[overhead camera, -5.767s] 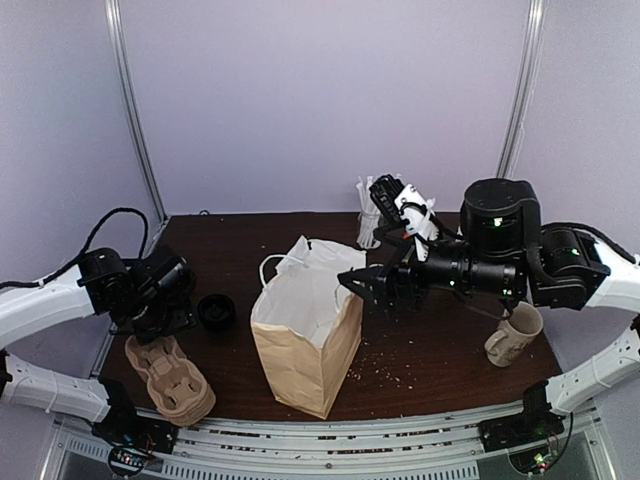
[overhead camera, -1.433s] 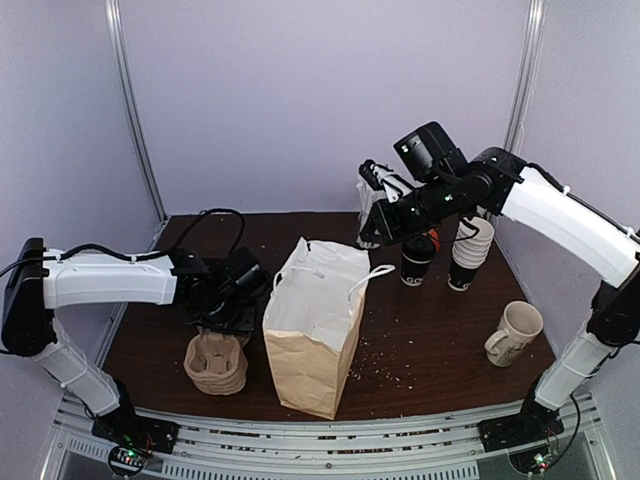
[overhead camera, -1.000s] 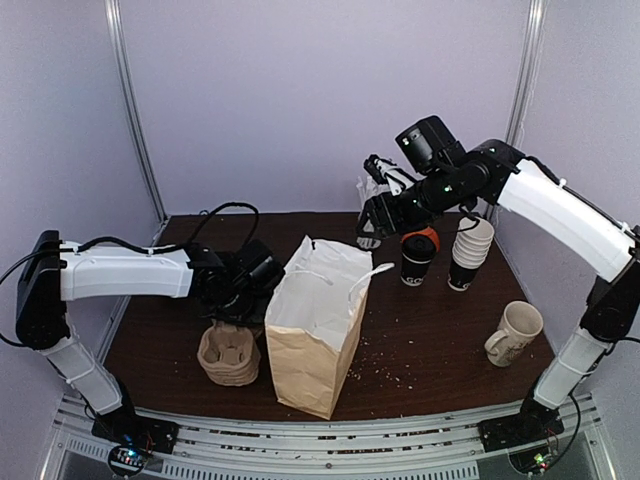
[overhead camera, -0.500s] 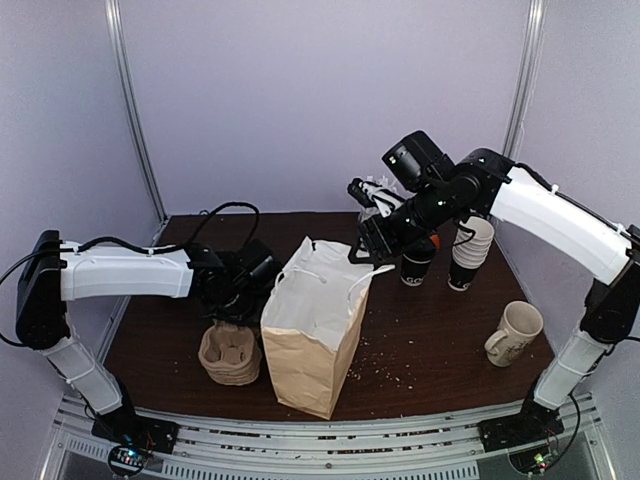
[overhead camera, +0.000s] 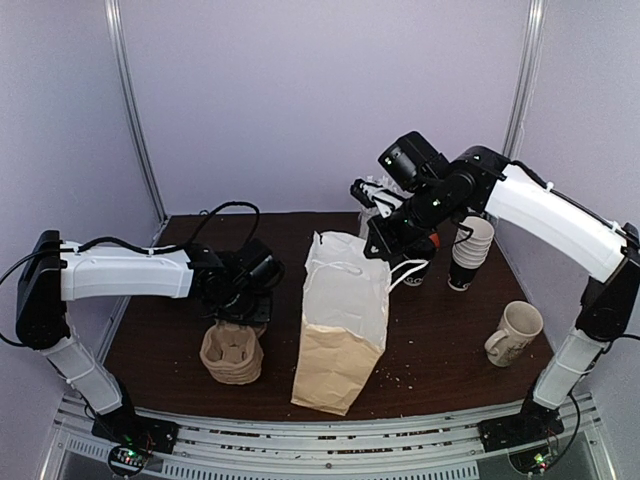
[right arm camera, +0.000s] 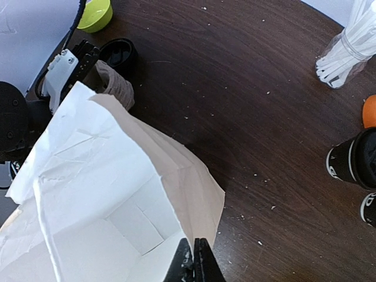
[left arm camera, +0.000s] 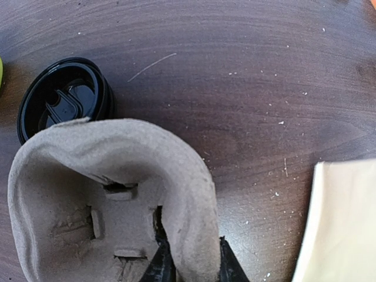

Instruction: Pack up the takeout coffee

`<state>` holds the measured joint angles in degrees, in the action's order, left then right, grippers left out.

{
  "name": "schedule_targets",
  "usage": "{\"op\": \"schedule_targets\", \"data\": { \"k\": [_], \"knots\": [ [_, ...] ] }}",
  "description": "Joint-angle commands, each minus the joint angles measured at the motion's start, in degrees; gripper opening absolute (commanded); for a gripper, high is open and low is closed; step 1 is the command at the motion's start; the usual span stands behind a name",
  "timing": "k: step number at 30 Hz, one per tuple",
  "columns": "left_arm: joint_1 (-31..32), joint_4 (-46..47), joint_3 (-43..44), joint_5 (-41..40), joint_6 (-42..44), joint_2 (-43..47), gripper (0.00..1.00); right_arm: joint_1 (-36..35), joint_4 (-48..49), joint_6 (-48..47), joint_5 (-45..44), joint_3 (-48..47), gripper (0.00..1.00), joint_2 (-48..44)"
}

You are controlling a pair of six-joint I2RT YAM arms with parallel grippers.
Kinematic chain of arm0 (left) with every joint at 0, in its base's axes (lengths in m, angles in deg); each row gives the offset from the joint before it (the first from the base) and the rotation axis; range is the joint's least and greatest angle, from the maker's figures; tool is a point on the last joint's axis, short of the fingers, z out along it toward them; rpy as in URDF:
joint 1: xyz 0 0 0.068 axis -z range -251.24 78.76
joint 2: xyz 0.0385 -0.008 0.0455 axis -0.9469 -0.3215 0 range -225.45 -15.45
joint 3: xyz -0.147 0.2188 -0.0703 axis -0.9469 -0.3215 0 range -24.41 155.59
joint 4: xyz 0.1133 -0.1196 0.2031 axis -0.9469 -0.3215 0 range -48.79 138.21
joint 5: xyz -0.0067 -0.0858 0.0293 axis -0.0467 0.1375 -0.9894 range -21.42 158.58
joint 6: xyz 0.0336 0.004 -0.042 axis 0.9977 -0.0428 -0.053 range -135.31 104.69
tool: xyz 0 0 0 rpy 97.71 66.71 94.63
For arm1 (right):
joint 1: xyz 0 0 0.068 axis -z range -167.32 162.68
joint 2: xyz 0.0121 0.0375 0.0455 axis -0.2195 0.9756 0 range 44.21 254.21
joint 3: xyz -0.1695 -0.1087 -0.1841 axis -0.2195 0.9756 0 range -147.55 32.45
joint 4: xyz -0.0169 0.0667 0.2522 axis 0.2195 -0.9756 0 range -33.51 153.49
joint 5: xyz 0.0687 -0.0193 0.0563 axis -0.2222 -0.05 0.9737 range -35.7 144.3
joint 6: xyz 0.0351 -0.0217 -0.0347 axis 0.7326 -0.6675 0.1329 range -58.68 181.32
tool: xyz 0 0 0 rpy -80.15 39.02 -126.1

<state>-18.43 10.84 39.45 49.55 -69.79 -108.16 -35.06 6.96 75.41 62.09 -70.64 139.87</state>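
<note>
My left gripper shifts slightly toward the paper bag next, then releases the carrier, as table still shows between the pulp cup carrier [left arm camera: 106, 194] and the bag.
The takeout coffee [overhead camera: 421, 266] is a black lidded cup at the back right of the table, partly hidden behind my right arm; it also shows at the right edge of the right wrist view [right arm camera: 355, 158]. A brown paper bag [overhead camera: 342, 318] stands open mid-table. My right gripper [overhead camera: 384, 246] [right arm camera: 193, 260] is shut on the bag's [right arm camera: 106, 200] upper right rim. My left gripper [overhead camera: 240, 312] [left arm camera: 191, 268] is shut on the wall of a pulp cup carrier [left arm camera: 106, 194], which rests left of the bag as a stack [overhead camera: 232, 351].
A loose black lid [left arm camera: 63, 100] lies on the table beside the carrier. A stack of white paper cups [overhead camera: 469, 250] and a cream mug [overhead camera: 512, 332] stand at the right. A bundle of straws [right arm camera: 345, 51] and an orange object [right arm camera: 369, 111] [right arm camera: 97, 14] sit at the back, and a green object sits at the left, beyond the black lid.
My right gripper came down from above the cup, closed on the bag's rim and drew the bag to the right. The left arm and carrier moved toward the bag.
</note>
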Motion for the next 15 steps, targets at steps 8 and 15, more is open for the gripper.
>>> {"op": "schedule_targets", "data": {
  "k": [8,15],
  "knots": [
    [-0.43,7.37,0.55,3.53,-0.33,-3.75,0.0,5.47,-1.6,-1.45,-11.57,-7.2,0.0,3.46],
    [-0.52,8.31,2.06,3.88,0.28,-5.66,0.0,8.7,-1.01,-2.54,-11.49,-12.72,0.0,9.84]
  ]
}}
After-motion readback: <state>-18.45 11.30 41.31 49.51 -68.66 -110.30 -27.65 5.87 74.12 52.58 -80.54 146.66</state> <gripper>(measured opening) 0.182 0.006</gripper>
